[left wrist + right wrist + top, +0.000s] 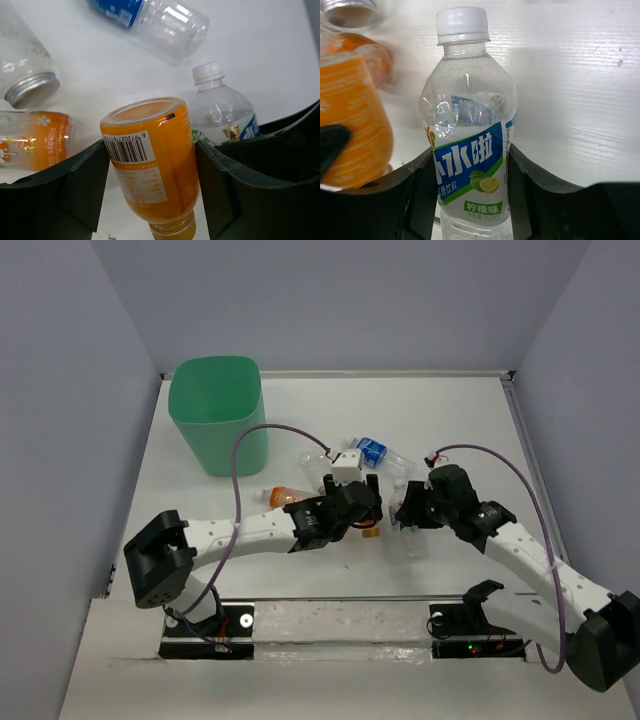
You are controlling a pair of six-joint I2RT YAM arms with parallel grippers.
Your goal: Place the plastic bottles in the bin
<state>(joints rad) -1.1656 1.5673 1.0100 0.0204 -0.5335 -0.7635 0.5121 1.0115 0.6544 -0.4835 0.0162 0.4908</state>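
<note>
The bin's sides are tall, so my left gripper will rise, carry the orange bottle outward over the bin's opening (215,392) and release it there.
The mint-green bin (215,410) stands at the back left. My left gripper (358,502) (150,155) is shut on an orange bottle (152,170), both fingers against its sides. My right gripper (408,505) (470,165) is shut on the green-labelled bottle (470,150), which has a white cap and also shows in the left wrist view (220,107). The two grippers are close together mid-table. On the table lie a second orange bottle (285,496) (35,137), a blue-labelled bottle (372,448) (150,15) and a clear bottle with a silver cap (25,70).
A small white block (348,461) sits on my left wrist. A clear bottle body (405,540) shows below my right gripper. Grey walls close the table on the left, back and right.
</note>
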